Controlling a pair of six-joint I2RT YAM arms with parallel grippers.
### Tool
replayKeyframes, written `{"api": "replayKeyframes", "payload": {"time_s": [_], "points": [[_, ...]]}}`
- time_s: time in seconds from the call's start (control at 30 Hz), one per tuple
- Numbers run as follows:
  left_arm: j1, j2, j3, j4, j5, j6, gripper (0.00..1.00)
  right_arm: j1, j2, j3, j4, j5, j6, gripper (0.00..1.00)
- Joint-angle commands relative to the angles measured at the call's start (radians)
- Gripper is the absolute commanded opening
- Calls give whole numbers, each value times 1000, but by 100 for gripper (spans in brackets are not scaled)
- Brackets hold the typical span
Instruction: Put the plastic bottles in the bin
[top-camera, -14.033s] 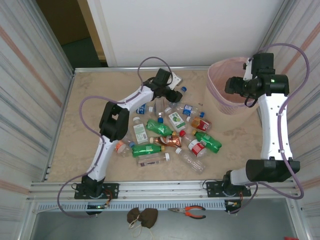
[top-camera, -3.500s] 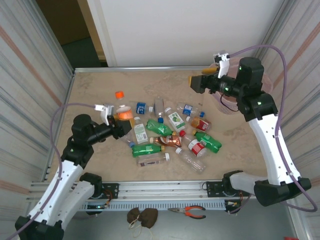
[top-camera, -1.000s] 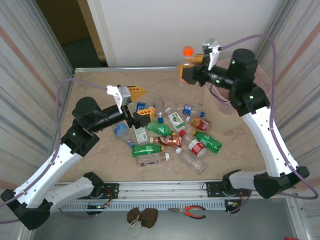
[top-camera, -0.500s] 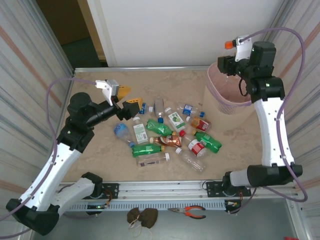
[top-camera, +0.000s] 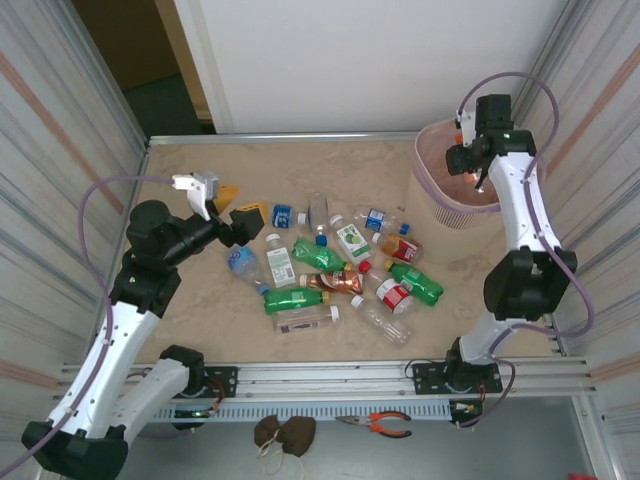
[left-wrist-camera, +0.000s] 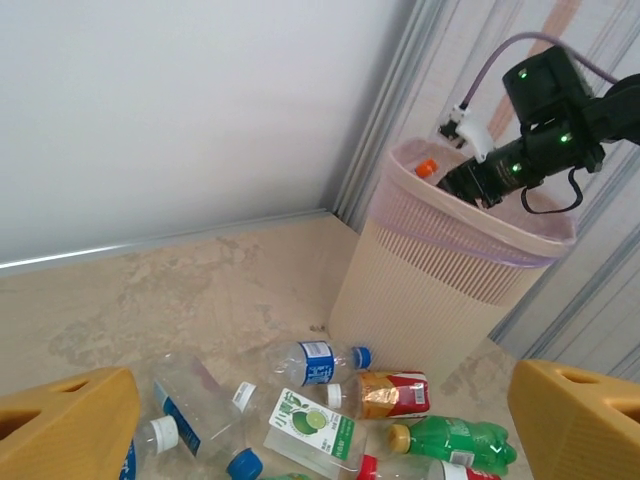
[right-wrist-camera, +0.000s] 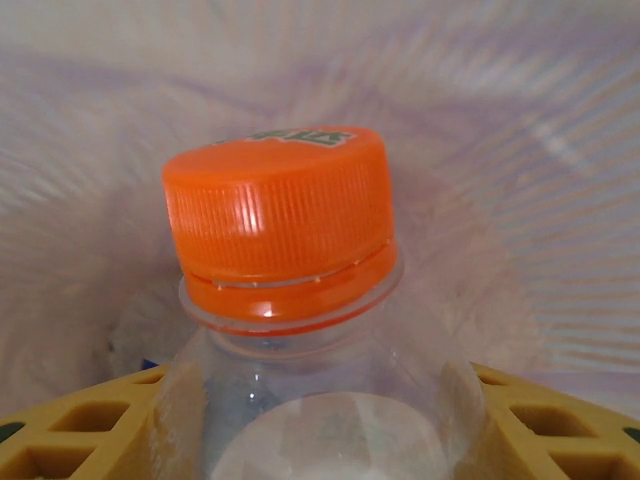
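Note:
The clear bottle will go down deeper past the bin's rim in my right gripper, into the open pink-lined bin. Then my right gripper will let go of it there.
Several plastic bottles (top-camera: 330, 262) lie scattered mid-table, clear, green and amber, with blue, red and green labels. The beige perforated bin (top-camera: 440, 212) with its pink liner stands at the back right. My right gripper (top-camera: 463, 160) hangs inside the bin's mouth, shut on a clear bottle with an orange cap (right-wrist-camera: 280, 225); its yellow fingers (right-wrist-camera: 60, 430) press the bottle's shoulders, with pink bag behind. The left wrist view shows that cap (left-wrist-camera: 426, 168) just above the bin (left-wrist-camera: 420, 290) rim. My left gripper (top-camera: 240, 203) hovers open above the table left of the pile, nothing between its fingers (left-wrist-camera: 60, 430).
Metal frame walls close in the table on the left, right and back. A blue-labelled bottle (left-wrist-camera: 315, 362) and a red-labelled one (left-wrist-camera: 385, 393) lie close to the bin's base. Pliers (top-camera: 378, 424) lie on the ledge below the table's front rail.
My right gripper has carried the orange-capped bottle down from above the bin's rim into its mouth. My left gripper has risen and drawn back leftward, opening wider.

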Motion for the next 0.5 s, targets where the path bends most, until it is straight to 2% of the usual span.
{"api": "replayKeyframes", "payload": {"time_s": [0.0,0.23,0.47], "points": [[14,-4,-19,3,13,-12,95,-13,62,45,-94,31,-7,54],[25,13,-41,-10,3,-4,95,-49,167,-20,-98,4,17,55],[45,51,-40,-25,-3,-59,93,-72,241,-91,-68,-22,41,58]]}}
